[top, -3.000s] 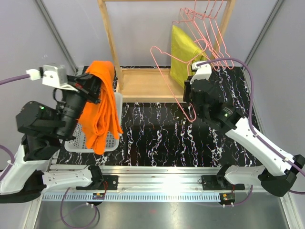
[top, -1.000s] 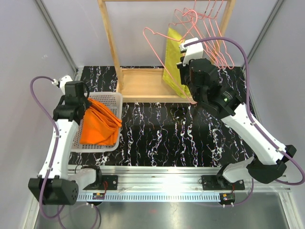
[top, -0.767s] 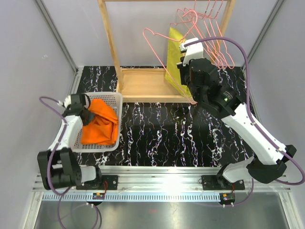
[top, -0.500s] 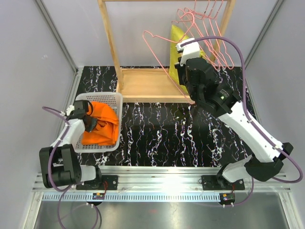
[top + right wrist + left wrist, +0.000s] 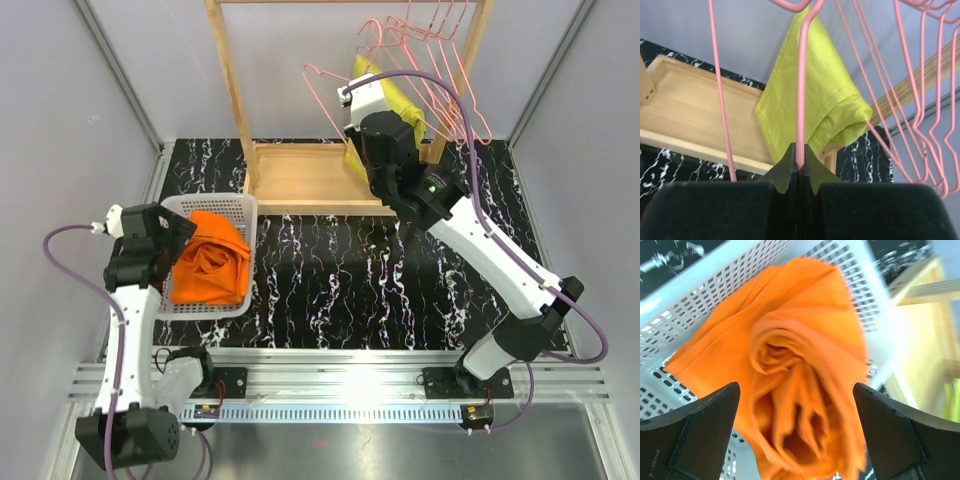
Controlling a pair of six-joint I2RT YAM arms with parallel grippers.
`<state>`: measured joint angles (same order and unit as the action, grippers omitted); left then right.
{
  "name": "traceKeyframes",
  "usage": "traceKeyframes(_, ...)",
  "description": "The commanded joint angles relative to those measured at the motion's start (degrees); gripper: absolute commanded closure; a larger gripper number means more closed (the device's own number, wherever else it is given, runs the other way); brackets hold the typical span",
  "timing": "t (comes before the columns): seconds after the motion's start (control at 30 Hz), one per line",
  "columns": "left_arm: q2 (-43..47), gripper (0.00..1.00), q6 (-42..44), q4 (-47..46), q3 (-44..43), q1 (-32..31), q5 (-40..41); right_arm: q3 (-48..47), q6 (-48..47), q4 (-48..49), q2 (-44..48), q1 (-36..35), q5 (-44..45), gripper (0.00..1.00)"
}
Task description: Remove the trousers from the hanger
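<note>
I should lift my right gripper next, move it to the left in the top view, then lower the hanger's wire onto the clear part of the bar, because the hanger is bare.
The orange trousers [image 5: 212, 270] lie bunched in the white basket [image 5: 238, 206] at the left, off any hanger. My left gripper [image 5: 168, 245] hovers just left of and above them, open. In the left wrist view the trousers [image 5: 800, 365] fill the space below my left gripper [image 5: 797, 440], whose fingers [image 5: 705, 430] stand wide apart and touch no cloth. My right gripper [image 5: 358, 118] is raised by the rack, shut on the pink wire hanger [image 5: 322, 85]. In the right wrist view my right gripper [image 5: 800, 162] pinches the hanger [image 5: 801, 90], which is bare.
A wooden rack [image 5: 300, 180] stands at the back with a yellow-green garment [image 5: 390, 95] and several more pink hangers [image 5: 445, 60] on its rail. The garment [image 5: 810, 105] and hangers [image 5: 900, 100] hang close behind the held wire. The basket wall [image 5: 705, 300] surrounds the trousers.
My left gripper has opened and let go of the trousers, which now rest in the basket, and has drawn back a little. My right arm has carried the hanger up and to the left.
</note>
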<state>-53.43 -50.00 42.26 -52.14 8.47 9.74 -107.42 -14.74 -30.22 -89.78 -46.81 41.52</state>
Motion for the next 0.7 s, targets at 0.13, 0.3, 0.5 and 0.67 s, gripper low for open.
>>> traceKeyframes(0.13, 9.74, 0.01, 9.99, 5.74, -8.24, 0.06, 2.40, -5.87, -11.44, 7.98, -4.52, 0.14, 6.73, 1.00)
traceKeyframes(0.3, 13.52, 0.01, 20.96, 3.97, -10.17, 0.06, -5.41, -9.91, -17.51, 12.62, -9.26, 0.14, 11.91, 1.00)
traceKeyframes(0.5, 20.45, 0.01, 28.11, 1.51, -7.02, -1.25, -11.77, -16.32, -27.60, 20.36, -16.28, 0.22, 17.80, 1.00)
traceKeyframes(0.67, 24.07, 0.01, 29.08, -0.51, -3.06, -3.63, -10.00, -26.85, -36.75, 25.91, -24.29, 0.22, 19.57, 1.00)
